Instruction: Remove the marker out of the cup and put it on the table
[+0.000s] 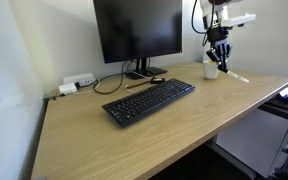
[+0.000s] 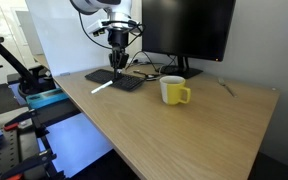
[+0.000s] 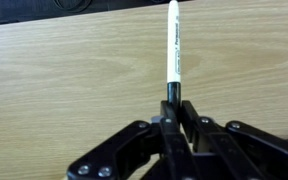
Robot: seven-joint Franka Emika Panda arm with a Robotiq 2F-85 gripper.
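Note:
My gripper moves down and toward the yellowish cup [image 2: 171,91] next, onto the bare wood [image 2: 130,97] beside the keyboard, because the marker is already clear of the cup.
The marker [image 3: 171,45], with a whitish body and a dark end, is held above the light-wood table [image 3: 54,90]. Its dark end sits between my fingertips. My gripper [image 3: 174,100] looks shut on that end. In both exterior views the gripper [image 1: 218,60] [image 2: 119,70] hangs over the table, with the marker [image 1: 238,76] [image 2: 102,87] slanting away from it in the air. The yellowish cup [image 2: 171,91] stands upright and apart from the marker, and in an exterior view the cup [image 1: 211,71] is right beside the gripper. The cup is out of the wrist view.
A black monitor [image 1: 137,30] stands at the back, with a black keyboard [image 1: 149,102] in front of it. A black cable [image 1: 144,83] lies between them. A white power strip [image 1: 76,83] is near the wall. The table edge [image 2: 79,95] runs close to the marker.

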